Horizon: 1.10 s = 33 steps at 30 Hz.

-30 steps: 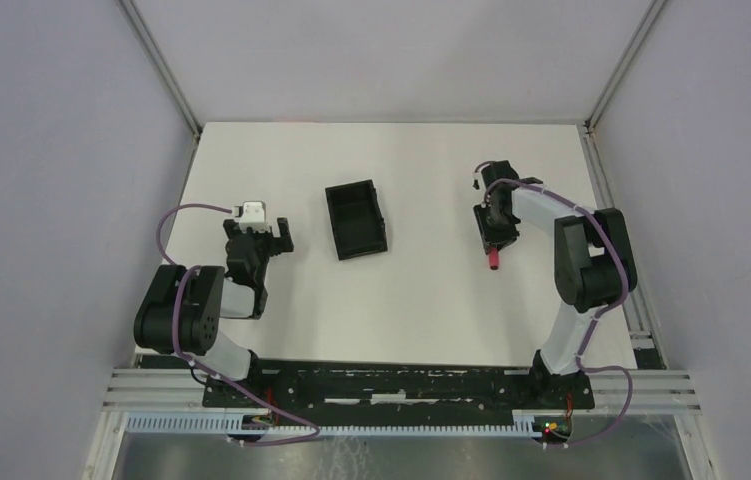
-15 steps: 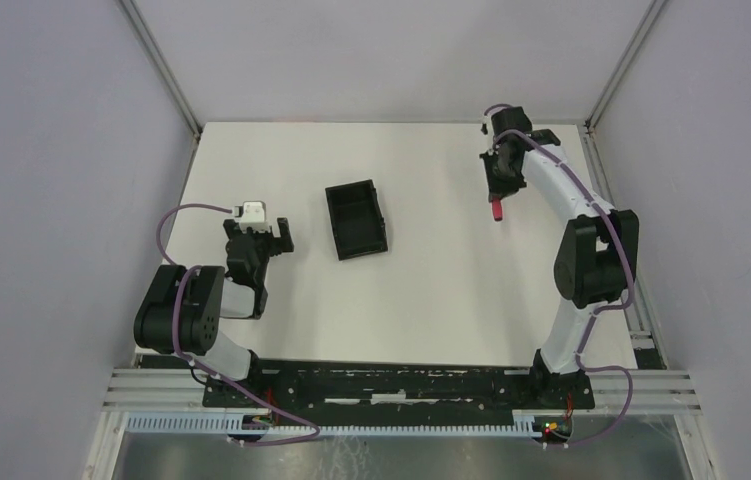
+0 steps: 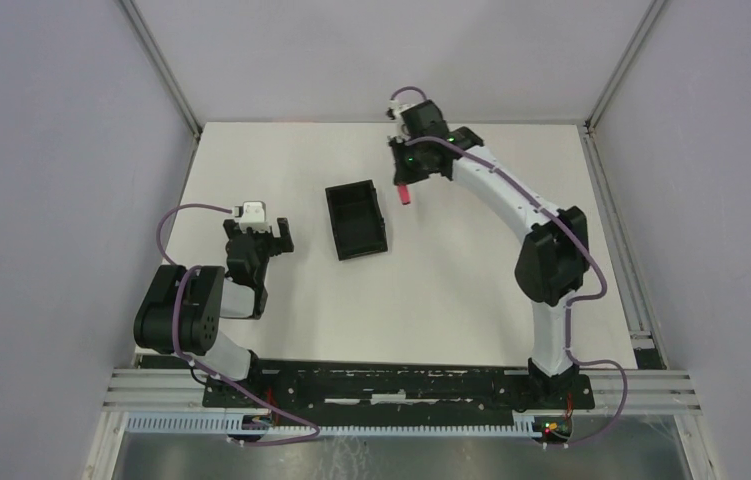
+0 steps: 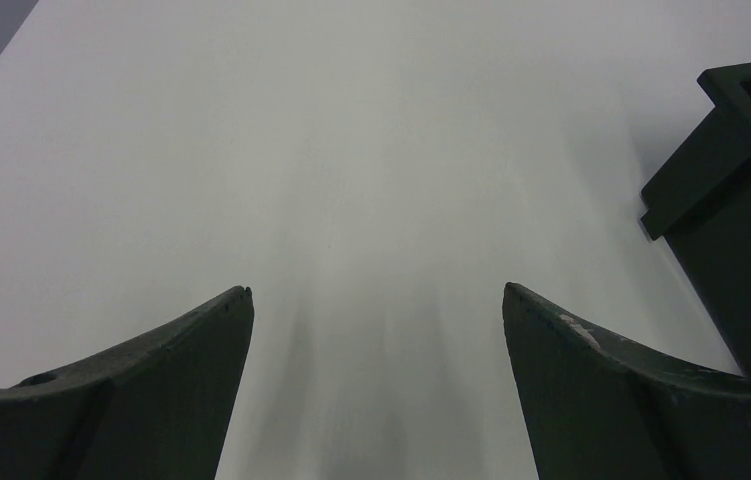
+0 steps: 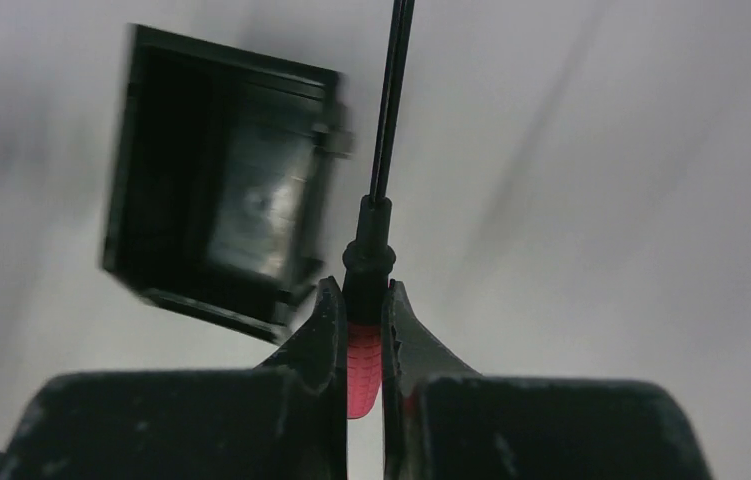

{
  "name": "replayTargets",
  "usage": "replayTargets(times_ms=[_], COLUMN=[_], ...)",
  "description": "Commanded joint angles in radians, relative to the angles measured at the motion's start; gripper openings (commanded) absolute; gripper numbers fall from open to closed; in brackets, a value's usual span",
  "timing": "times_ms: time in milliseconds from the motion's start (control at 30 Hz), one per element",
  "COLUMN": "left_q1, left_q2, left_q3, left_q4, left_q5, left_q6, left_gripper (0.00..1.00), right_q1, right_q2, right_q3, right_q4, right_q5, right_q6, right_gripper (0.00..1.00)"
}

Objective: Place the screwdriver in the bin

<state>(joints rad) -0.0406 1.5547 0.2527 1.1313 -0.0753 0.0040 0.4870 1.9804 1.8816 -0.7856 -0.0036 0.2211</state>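
Note:
The screwdriver (image 3: 403, 193) goes left in the top view over the empty bin's bottom next. My right gripper lowers and releases it there, since that bottom lies below.
My right gripper (image 3: 406, 178) (image 5: 361, 300) is shut on the screwdriver (image 3: 403, 193) (image 5: 363, 350), pinching its red handle. The thin dark shaft (image 5: 389, 100) sticks out ahead of the fingers in the right wrist view. The screwdriver hangs above the table, just right of the far end of the black bin (image 3: 356, 219) (image 5: 221, 180). The bin is empty and lies mid-table. My left gripper (image 3: 261, 235) (image 4: 376, 300) is open near the table's left side, nothing between its fingers, with the bin's corner (image 4: 741, 200) to its right.
White table (image 3: 451, 290) with metal frame rails along its left and right edges. Grey walls enclose the back and sides. The arm bases sit on a black rail (image 3: 391, 385) at the near edge.
The right arm has swung left and farther back with the screwdriver, from the right side of the table to beside the bin. The left arm has not moved.

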Motion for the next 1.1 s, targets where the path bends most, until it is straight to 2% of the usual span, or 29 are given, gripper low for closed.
replayTargets(times_ms=[0, 100, 233, 467, 533, 667, 733, 1067], left_q1=[0.004, 0.005, 0.004, 0.006, 0.005, 0.005, 0.006, 0.005], left_q2=[-0.018, -0.017, -0.018, -0.018, -0.017, -0.018, -0.017, -0.018], left_q3=[0.0, 0.0, 0.0, 0.0, 0.0, 0.0, 0.0, 0.0], left_q4=[0.03, 0.03, 0.03, 0.03, 0.031, 0.031, 0.031, 0.031], left_q5=[0.004, 0.005, 0.005, 0.005, 0.005, 0.006, 0.006, 0.006], left_q6=[-0.019, -0.019, -0.019, -0.019, -0.019, -0.019, -0.019, -0.019], left_gripper=[1.0, 1.0, 1.0, 1.0, 1.0, 1.0, 1.0, 1.0], right_q1=[0.168, 0.229, 0.275, 0.305, 0.304, 0.305, 0.305, 0.304], right_q2=[0.043, 0.021, 0.029, 0.101, 0.113, 0.14, 0.131, -0.028], right_q3=[0.074, -0.005, -0.072, -0.073, -0.073, -0.043, -0.023, -0.051], right_q4=[0.196, 0.294, 0.326, 0.338, 0.334, 0.289, 0.286, 0.397], right_q5=[-0.062, -0.023, -0.006, 0.022, 0.032, 0.031, 0.037, 0.105], right_q6=[-0.047, -0.135, -0.213, -0.266, -0.264, -0.266, -0.263, -0.239], right_gripper=[0.0, 0.0, 0.0, 0.02, 0.11, 0.44, 0.55, 0.64])
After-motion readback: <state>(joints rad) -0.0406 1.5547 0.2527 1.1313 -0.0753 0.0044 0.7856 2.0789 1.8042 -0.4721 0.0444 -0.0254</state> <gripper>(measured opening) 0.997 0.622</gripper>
